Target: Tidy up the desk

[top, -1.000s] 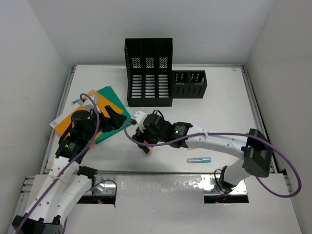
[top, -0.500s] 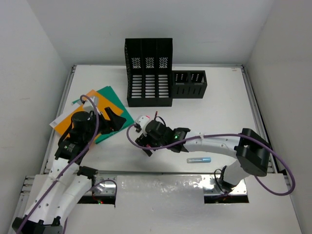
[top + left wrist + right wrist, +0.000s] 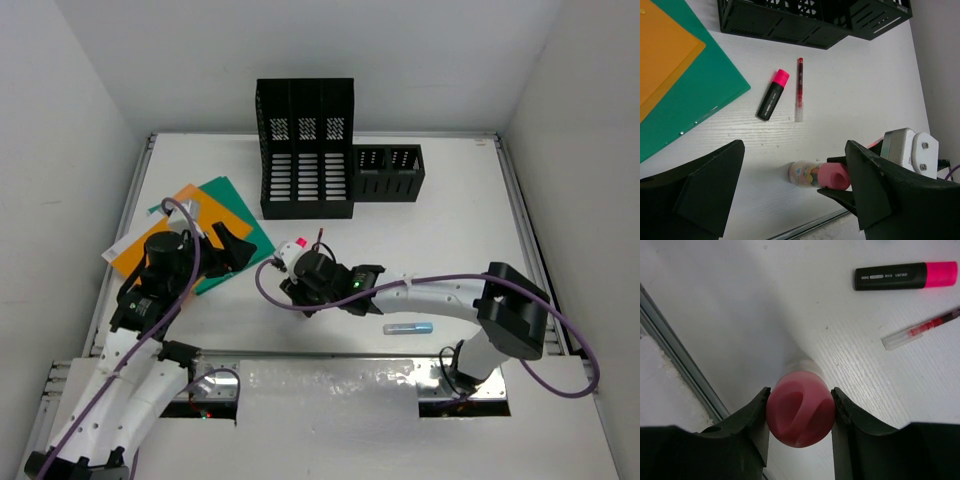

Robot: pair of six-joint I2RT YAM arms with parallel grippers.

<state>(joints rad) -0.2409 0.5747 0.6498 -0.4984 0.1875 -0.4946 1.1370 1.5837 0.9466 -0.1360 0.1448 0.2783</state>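
My right gripper lifts outward next, then lowers and releases the bottle (image 3: 807,175) in the organiser's outer section, as that lies outward and to its right in the top view.
The desk (image 3: 450,230) is a white tabletop with metal rails. My right gripper (image 3: 303,295) is low over its near middle, shut on the pink cap (image 3: 800,412) of a small clear bottle (image 3: 807,175) that stands upright on the desk. The right wrist view shows both jaws pressed against the cap. My left gripper (image 3: 236,248) is open and empty, hovering by the green folder (image 3: 236,205); in its own view (image 3: 794,165) the bottle lies between its spread fingers, well below them. A black highlighter with a pink cap (image 3: 773,94) and a red pen (image 3: 799,89) lie beyond the bottle.
A tall black slotted file holder (image 3: 305,150) and a low black organiser (image 3: 388,172) stand at the back. An orange folder (image 3: 150,250) lies on the green one at the left. A small blue-capped tube (image 3: 408,327) lies near the front rail (image 3: 330,358).
My right wrist has shifted slightly left and towards the near edge, keeping low over the bottle. The left arm has barely moved.
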